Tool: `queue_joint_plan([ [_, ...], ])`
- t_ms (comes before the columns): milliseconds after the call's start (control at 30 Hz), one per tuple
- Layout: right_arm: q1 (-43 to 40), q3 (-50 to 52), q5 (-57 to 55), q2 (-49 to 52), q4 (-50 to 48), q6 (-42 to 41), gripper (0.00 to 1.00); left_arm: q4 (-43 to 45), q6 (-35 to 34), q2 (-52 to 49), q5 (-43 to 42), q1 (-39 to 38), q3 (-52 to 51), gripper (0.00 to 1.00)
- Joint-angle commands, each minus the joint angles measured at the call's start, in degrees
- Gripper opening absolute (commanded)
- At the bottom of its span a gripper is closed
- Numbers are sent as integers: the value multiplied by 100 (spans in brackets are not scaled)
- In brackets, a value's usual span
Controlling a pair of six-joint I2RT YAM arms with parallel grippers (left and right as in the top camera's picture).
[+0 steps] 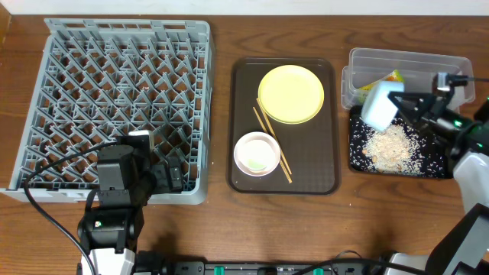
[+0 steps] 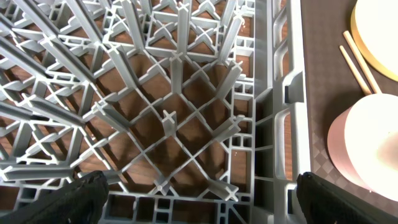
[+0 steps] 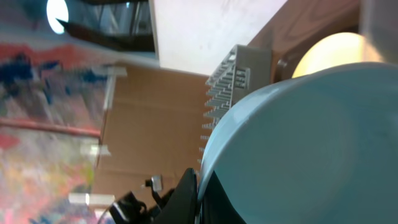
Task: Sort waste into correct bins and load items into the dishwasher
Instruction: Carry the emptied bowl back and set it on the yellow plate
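Observation:
My right gripper goes to the left in the overhead view next, turns the bowl upright and lowers it onto the yellow plate [image 1: 291, 93] [image 3: 329, 53], since the rice is already out.
My right gripper [image 1: 401, 103] is shut on the rim of the light blue bowl [image 1: 380, 103], which is tipped on its side above the black tray [image 1: 357, 156] holding the rice scraps [image 1: 390, 145]. The bowl fills the lower right of the right wrist view [image 3: 305, 143]. The yellow-green wrapper [image 1: 390, 78] lies in the clear tub [image 1: 412, 57]. The yellow plate [image 1: 291, 93], pinkish-white bowl [image 1: 257, 153] and chopsticks [image 1: 271, 141] sit on the brown tray [image 1: 325, 176]. My left gripper [image 2: 199, 199] is open and empty over the front right corner of the grey dish rack [image 1: 114, 76].
The rack's pegs [image 2: 168, 118] stand right under my left fingers. The brown tray lies between the rack and the two bins. The tub and black tray sit one behind the other at the table's right end.

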State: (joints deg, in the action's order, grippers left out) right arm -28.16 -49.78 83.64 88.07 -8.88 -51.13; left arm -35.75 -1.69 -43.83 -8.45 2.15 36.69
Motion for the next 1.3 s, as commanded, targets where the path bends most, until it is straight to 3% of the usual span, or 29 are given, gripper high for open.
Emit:
queue_joint_plan([
  [0,520,-17,-74,0,-872,-774,1,-2,-57,11,9,-24,142,99],
  [167,1467,-68,-439,0,-2949,-2223,1,0,-57,11,9,-24,142,99],
  [400,2402,-205,-1676,0,-2997,-1910,1,-2,-55,11,9,-24,142,99],
  [600,3014,-667,-2614,0,-2057,-389,2,-2,-57,11,9,-24,142,99],
  [767,3888,-1572,-4548,0,1080,2472,1,-4,-57,11,9,-24,142,99],
  [867,4299,-1816,-5742,2,1862,3377,1,-2,-57,11,9,-24,142,99],
  [1067,5038,-1812,-7136,140,2133,4760,1,-2,-57,11,9,-24,142,99],
  [1267,5375,-1812,-7766,772,1899,5246,1,-4,-57,11,9,-24,142,99],
])
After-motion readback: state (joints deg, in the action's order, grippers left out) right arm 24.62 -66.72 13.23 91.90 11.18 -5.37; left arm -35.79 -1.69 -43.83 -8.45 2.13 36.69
